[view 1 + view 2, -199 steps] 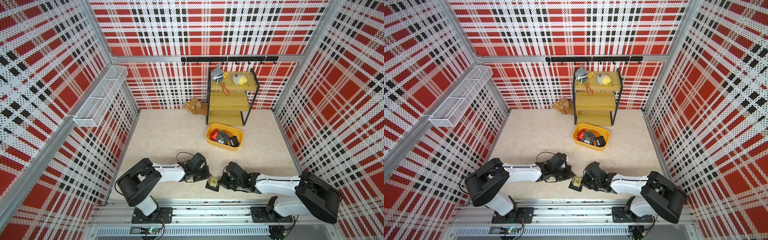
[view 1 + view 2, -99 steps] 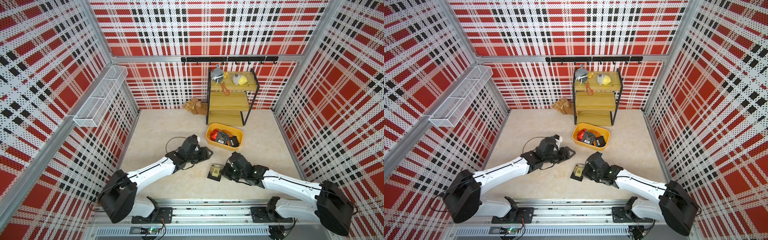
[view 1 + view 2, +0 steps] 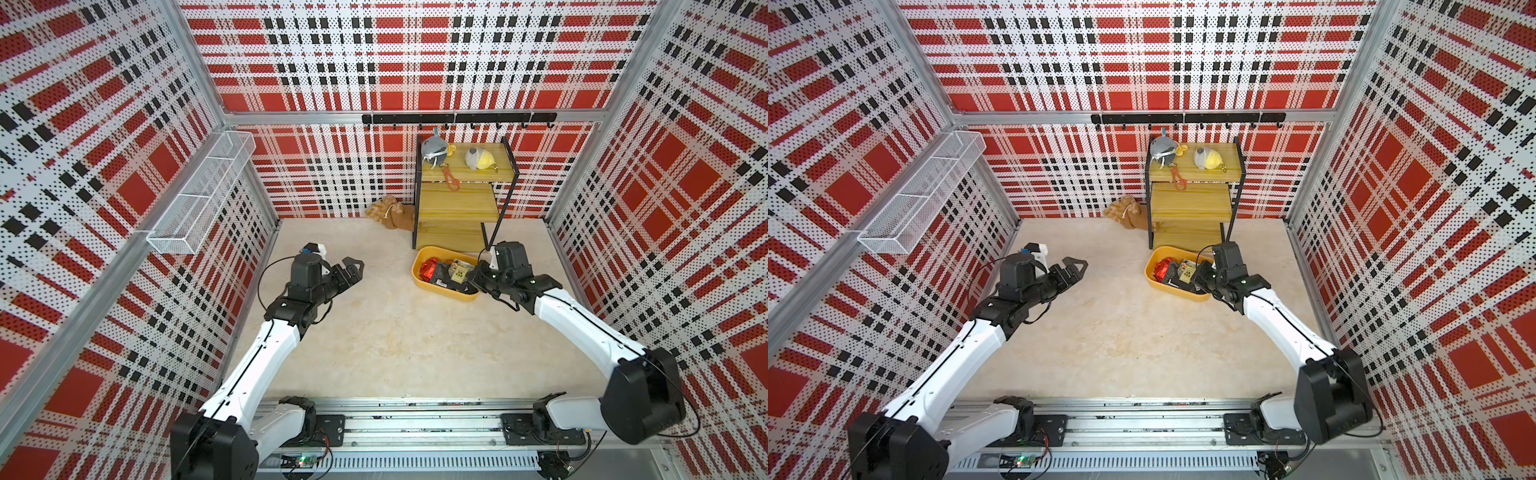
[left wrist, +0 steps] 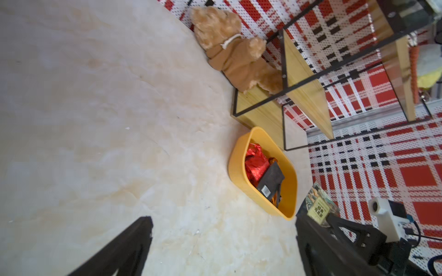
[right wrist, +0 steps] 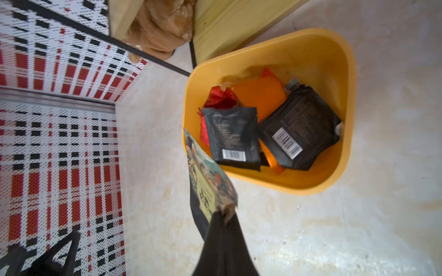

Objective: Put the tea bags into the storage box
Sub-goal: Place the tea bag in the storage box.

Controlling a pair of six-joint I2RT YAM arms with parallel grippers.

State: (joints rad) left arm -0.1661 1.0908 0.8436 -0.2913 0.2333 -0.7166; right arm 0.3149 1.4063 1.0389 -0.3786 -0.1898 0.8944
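Observation:
My right gripper should come down next over the black tea bags, since they lie below it, and release the pictured one into the storage box [image 3: 417, 272].
The yellow storage box [image 3: 417, 272] [image 3: 1149, 274] stands on the table in front of the shelf rack. Inside lie several tea bags: crinkled red [image 4: 256, 165], orange [image 5: 260, 95] and two black ones with barcodes [image 5: 299, 129] [image 5: 232, 136]. My right gripper [image 3: 473, 277] [image 5: 223, 215] is shut on a tea bag with a yellowish pictured label [image 5: 208, 179] [image 3: 459, 271], held over the box's near rim. My left gripper [image 3: 353, 268] [image 4: 222, 239] hangs open and empty over bare table, left of the box.
A wooden shelf rack [image 3: 457, 203] stands behind the box with two plush toys [image 3: 434, 148] on top. A brown plush [image 3: 390, 212] lies beside its left leg. A white wire basket [image 3: 199, 199] hangs on the left wall.
My right arm carried the labelled tea bag from the table's front edge out to the box. My left arm stretched forward and its gripper went from shut to open.

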